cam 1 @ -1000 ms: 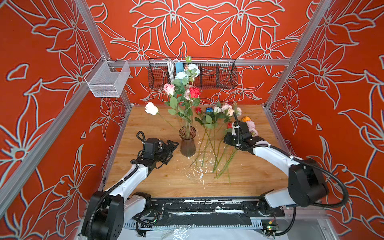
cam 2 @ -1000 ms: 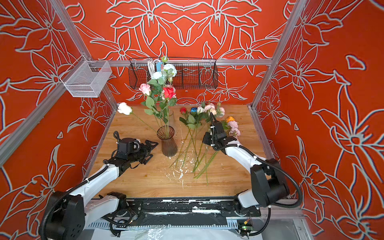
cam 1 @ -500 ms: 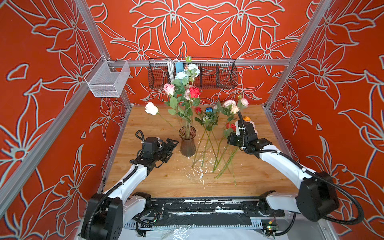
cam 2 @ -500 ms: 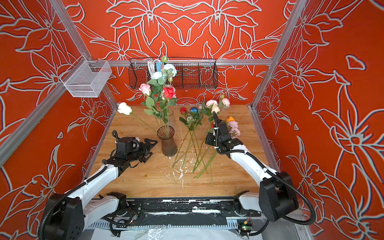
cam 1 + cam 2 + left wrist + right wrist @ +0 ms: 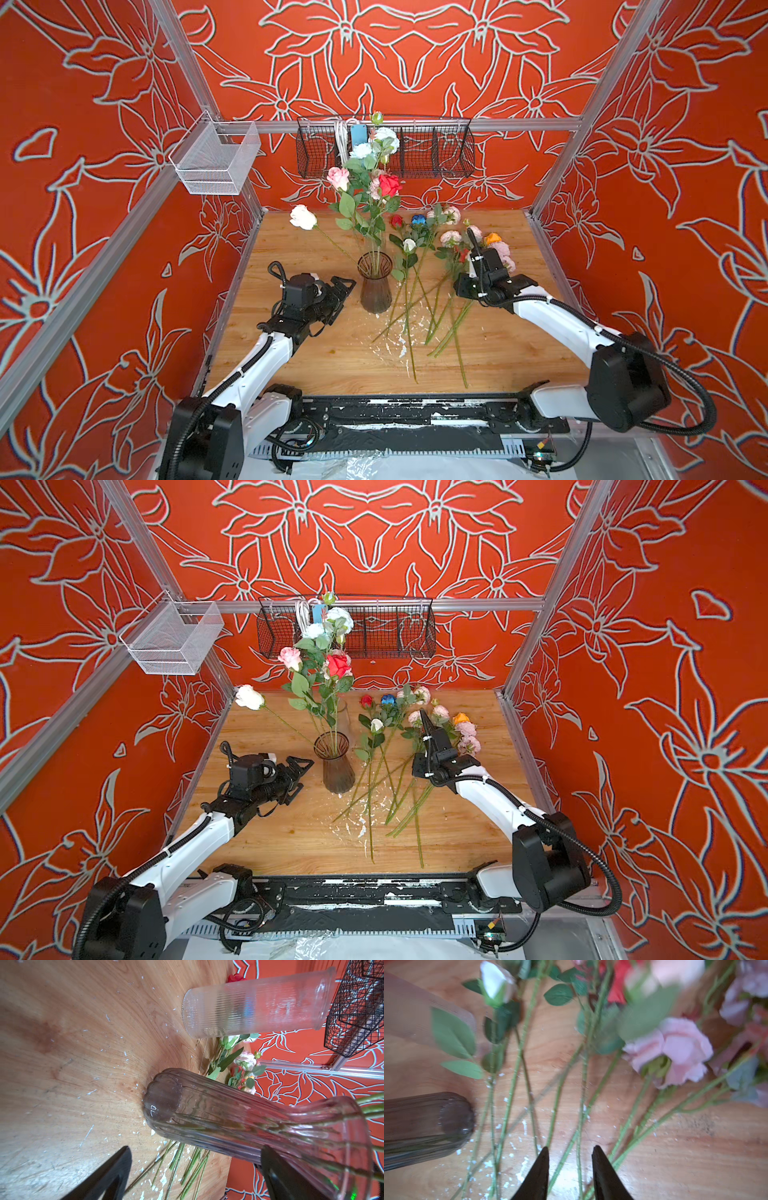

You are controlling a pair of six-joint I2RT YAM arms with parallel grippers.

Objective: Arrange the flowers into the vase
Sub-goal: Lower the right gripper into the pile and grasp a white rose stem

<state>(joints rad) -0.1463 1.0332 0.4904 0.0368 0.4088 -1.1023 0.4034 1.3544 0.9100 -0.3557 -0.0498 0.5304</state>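
My right gripper moves down and across toward the vase next, onto the white bud's stem (image 5: 407, 286) (image 5: 491, 1092) just past its leaves, since that part of the stem is bare.
A dark ribbed glass vase (image 5: 375, 286) (image 5: 207, 1113) stands mid-table and holds several flowers: pink (image 5: 338, 178), red (image 5: 389, 185), white (image 5: 302, 217) and pale blue (image 5: 360, 150) heads. More flowers lie to its right with stems (image 5: 409, 320) fanned toward the front: red (image 5: 397, 221), blue (image 5: 417, 219), a white bud (image 5: 494, 980), pink (image 5: 675, 1051), orange (image 5: 492, 239). My left gripper (image 5: 343, 297) (image 5: 195, 1153) is open just left of the vase, not touching it. My right gripper (image 5: 473, 241) (image 5: 571, 1148) hangs over the loose stems, fingers apart, holding nothing.
A clear ribbed glass (image 5: 255, 1001) stands behind the vase. A black wire basket (image 5: 432, 145) hangs on the back wall and a white mesh basket (image 5: 212, 162) on the left rail. White flecks (image 5: 390, 349) dot the wooden table (image 5: 291, 357).
Half a second ago the right gripper held a pink flower sprig lifted off the table. Its fingers have now parted and the sprig lies among the loose flowers again. The left arm has barely moved.
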